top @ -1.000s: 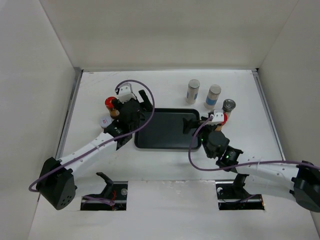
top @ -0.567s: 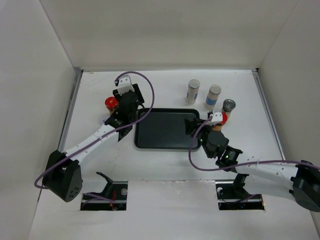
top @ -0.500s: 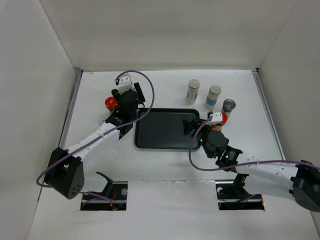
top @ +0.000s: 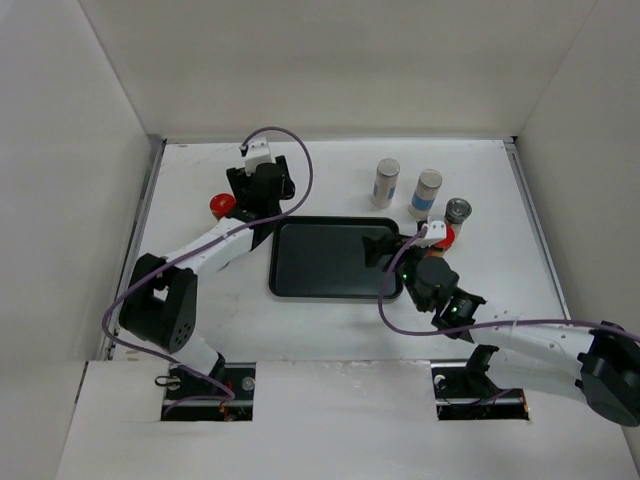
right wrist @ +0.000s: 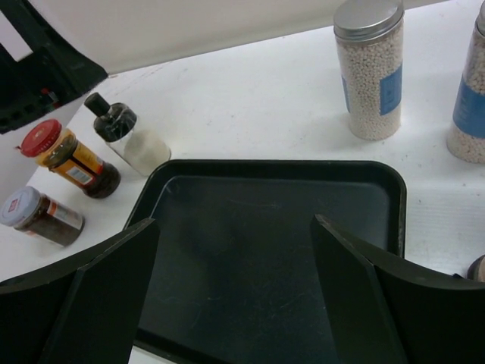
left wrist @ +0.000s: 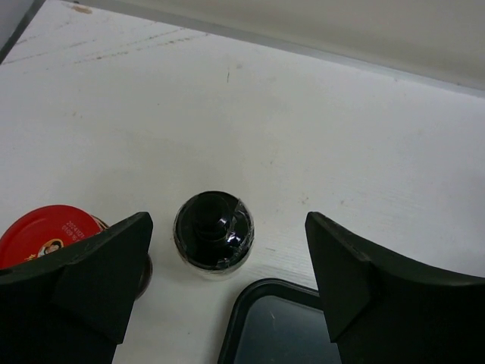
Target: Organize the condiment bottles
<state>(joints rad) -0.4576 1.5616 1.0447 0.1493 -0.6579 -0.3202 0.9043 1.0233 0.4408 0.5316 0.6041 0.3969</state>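
My left gripper lowers its open fingers straight down around the bottle's black top [left wrist: 214, 230] next and closes, since the black-capped bottle stands below, centred between them.
My left gripper [left wrist: 227, 284] is open and hangs over the far-left corner of the black tray [left wrist: 282, 327]. The black-capped bottle [left wrist: 213, 230] stands just ahead of its jaws, untouched. A red-lidded jar [left wrist: 44, 234] sits beside the left finger [left wrist: 98, 277]. From above, the left gripper [top: 258, 198] hides that bottle; the red-lidded jar [top: 219, 206] shows to its left. My right gripper [right wrist: 231, 292] is open and empty over the tray [right wrist: 273, 178]. Two white cylinders [top: 386, 182] [top: 425, 193] and a silver-lidded jar [top: 457, 213] stand behind the tray's right end.
In the right wrist view the black-capped bottle [right wrist: 125, 133], a red-lidded jar [right wrist: 72, 159] and a white-lidded jar [right wrist: 42, 216] line up left of the tray. Another red lid [top: 447, 237] shows by the right wrist. White walls [top: 330, 70] enclose the table.
The left arm has reached further toward the back, its gripper moving from beside the red-lidded jar to over the tray's far-left corner. The right arm has hardly moved.
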